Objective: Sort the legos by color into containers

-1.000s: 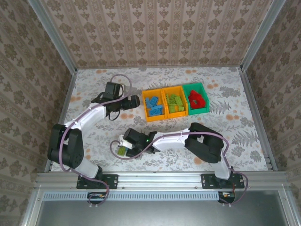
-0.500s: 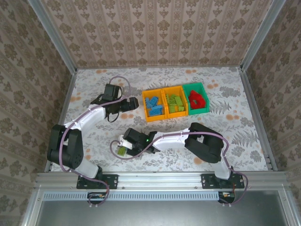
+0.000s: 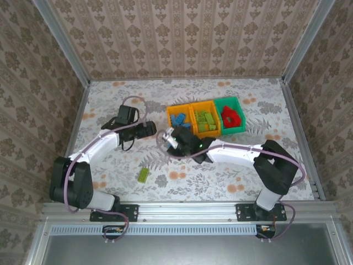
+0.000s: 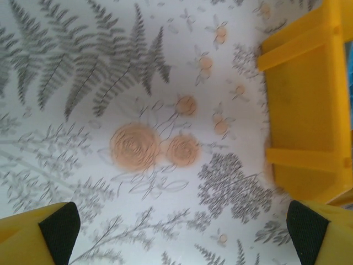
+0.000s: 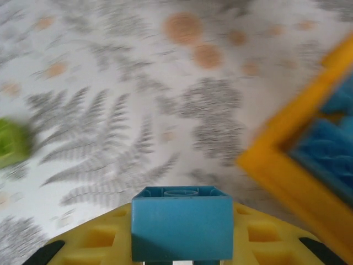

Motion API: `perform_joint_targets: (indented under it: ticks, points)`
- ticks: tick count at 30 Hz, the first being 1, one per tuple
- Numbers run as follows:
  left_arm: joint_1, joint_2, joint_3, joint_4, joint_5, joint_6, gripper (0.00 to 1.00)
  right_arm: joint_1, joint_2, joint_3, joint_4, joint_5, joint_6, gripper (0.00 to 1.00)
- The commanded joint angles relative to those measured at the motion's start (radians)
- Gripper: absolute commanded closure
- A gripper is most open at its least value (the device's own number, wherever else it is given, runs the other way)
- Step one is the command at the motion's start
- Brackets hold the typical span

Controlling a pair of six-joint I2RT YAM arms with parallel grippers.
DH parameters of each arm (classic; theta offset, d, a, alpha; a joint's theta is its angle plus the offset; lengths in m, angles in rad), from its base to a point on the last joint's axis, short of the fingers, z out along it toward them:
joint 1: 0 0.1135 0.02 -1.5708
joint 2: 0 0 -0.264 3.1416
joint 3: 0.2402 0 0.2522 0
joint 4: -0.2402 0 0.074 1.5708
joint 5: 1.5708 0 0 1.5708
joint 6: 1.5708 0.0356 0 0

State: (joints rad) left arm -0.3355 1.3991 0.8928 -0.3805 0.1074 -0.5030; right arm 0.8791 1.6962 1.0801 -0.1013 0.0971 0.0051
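My right gripper moves outward over the orange container with the blue legos next and releases the blue lego among them, because its color matches theirs.
My right gripper (image 5: 181, 243) is shut on a small blue lego (image 5: 181, 223), held above the table just in front of the left orange container. In the top view, that gripper (image 3: 167, 136) hangs beside the left orange container (image 3: 170, 126), which holds blue legos (image 3: 180, 122). The middle orange container (image 3: 194, 117) holds lime green legos (image 3: 206, 120), and the green container (image 3: 241, 112) holds red ones (image 3: 230, 115). One lime green lego (image 3: 144, 175) lies on the table near the front. My left gripper (image 3: 151, 128) stands open over bare table, nothing between its fingers (image 4: 58, 223).
The orange container's corner (image 5: 276, 165) is close on the right in the right wrist view, and its wall (image 4: 303, 110) is at the right in the left wrist view. The two grippers are close together. Patterned walls enclose the floral tabletop (image 3: 248, 176).
My right gripper shut on the blue lego and swung from the front left, beside the green lego, up toward the left orange container. The left gripper drew back slightly to the left.
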Motion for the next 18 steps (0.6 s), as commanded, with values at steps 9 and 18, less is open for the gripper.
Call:
perform_joint_targets:
  ticks: [9, 18]
  points:
    - [-0.139, -0.148, -0.151, -0.177, -0.176, -0.076, 0.0, -0.192, 0.192, 0.354, -0.296, 0.055, 0.264, 0.73]
    - [-0.26, -0.221, -0.239, -0.255, -0.233, -0.154, 0.0, -0.242, 0.323, 0.502, -0.415, -0.014, 0.357, 0.71]
